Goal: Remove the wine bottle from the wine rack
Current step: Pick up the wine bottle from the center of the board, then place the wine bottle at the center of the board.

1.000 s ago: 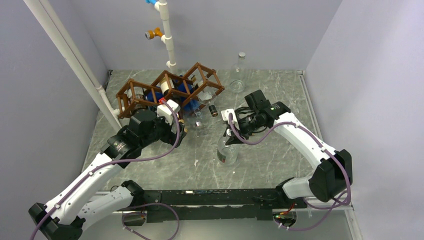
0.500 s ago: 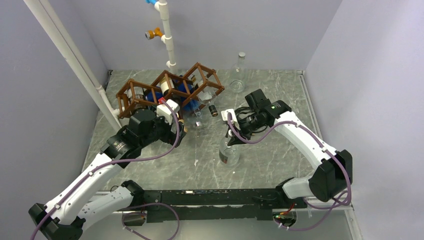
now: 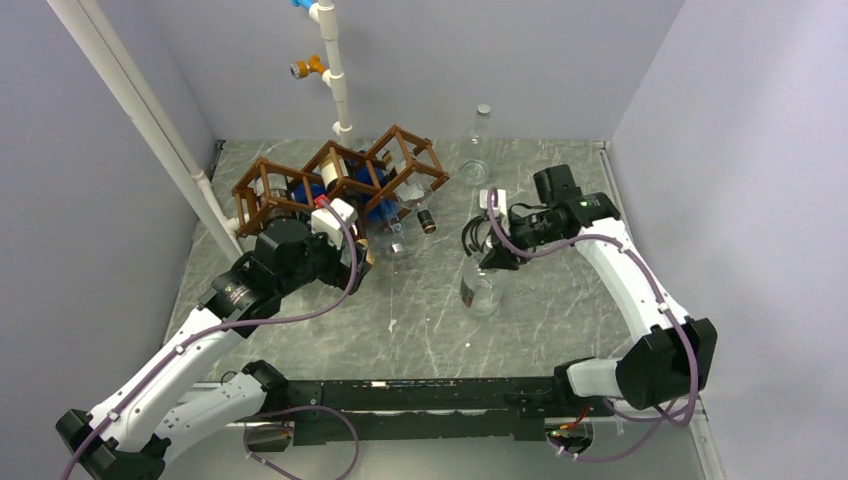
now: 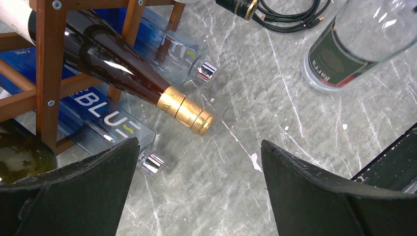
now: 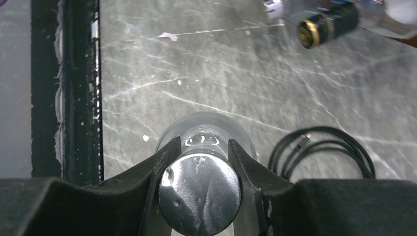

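I need to carry the bottle in my right gripper outward next, stand it upright there and let go of its neck, because the tabletop (image 3: 509, 173) beside the other clear bottle is bare.
The brown wooden wine rack (image 3: 340, 180) (image 4: 44, 73) stands at the back left, holding several lying bottles. Among them is a dark wine bottle (image 4: 123, 73) whose gold-foil neck pokes out toward me. My left gripper (image 4: 199, 145) (image 3: 360, 258) hovers wide open just in front of that neck, holding nothing. A clear glass bottle (image 3: 483, 285) (image 4: 354, 44) with a dark label is held nearly upright above the table right of centre. My right gripper (image 5: 203, 144) (image 3: 497, 255) is shut on its neck, just under the silver cap (image 5: 199, 191).
A white pipe (image 3: 335, 70) climbs the back wall. Another clear bottle (image 3: 477, 150) stands at the back. Blue-labelled bottles (image 4: 108, 118) and a black-capped one (image 5: 322, 27) stick out of the rack. A black cable coil (image 5: 324, 152) lies by the held bottle. A black rail (image 3: 420, 395) edges the table.
My right gripper has carried the clear bottle to the right and farther from the near edge, standing it more upright. The left arm has stayed put.
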Robot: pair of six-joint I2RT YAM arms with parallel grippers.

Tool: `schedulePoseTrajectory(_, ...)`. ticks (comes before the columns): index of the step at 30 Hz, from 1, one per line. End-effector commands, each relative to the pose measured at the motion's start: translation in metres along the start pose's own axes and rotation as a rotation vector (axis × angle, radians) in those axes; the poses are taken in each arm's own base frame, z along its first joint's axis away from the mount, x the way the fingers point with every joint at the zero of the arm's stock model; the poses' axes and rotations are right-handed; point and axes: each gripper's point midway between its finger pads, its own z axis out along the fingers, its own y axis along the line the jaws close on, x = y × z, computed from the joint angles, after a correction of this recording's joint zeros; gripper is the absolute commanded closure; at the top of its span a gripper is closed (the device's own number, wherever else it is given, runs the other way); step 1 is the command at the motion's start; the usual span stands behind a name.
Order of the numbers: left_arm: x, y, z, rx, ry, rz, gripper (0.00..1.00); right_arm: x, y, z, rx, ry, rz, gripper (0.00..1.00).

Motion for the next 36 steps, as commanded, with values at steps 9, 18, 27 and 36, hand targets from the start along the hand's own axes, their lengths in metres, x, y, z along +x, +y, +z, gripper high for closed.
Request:
schedulePoseTrajectory(9, -0.009, 0.002, -0.003, -0.004, -0.047, -0.003, 0.0, -0.074, -0.077, -0.074, 0.413, -0.157, -0.028, 1.0)
schedulePoseTrajectory(18, -0.009, 0.002, -0.003, -0.004, -0.05, -0.002, 0.01, -0.089, -0.141, -0.097, 0.607, -0.212, 0.041, 1.0)
schedulePoseTrajectory(27, -0.01, 0.002, -0.004, -0.006, -0.055, -0.001, 0.01, -0.096, -0.205, -0.114, 0.776, -0.223, 0.111, 1.0)
schedulePoseTrajectory(36, -0.01, 0.004, -0.004, -0.011, -0.058, -0.003, 0.01, -0.085, -0.26, -0.133, 0.976, -0.208, 0.161, 1.0)
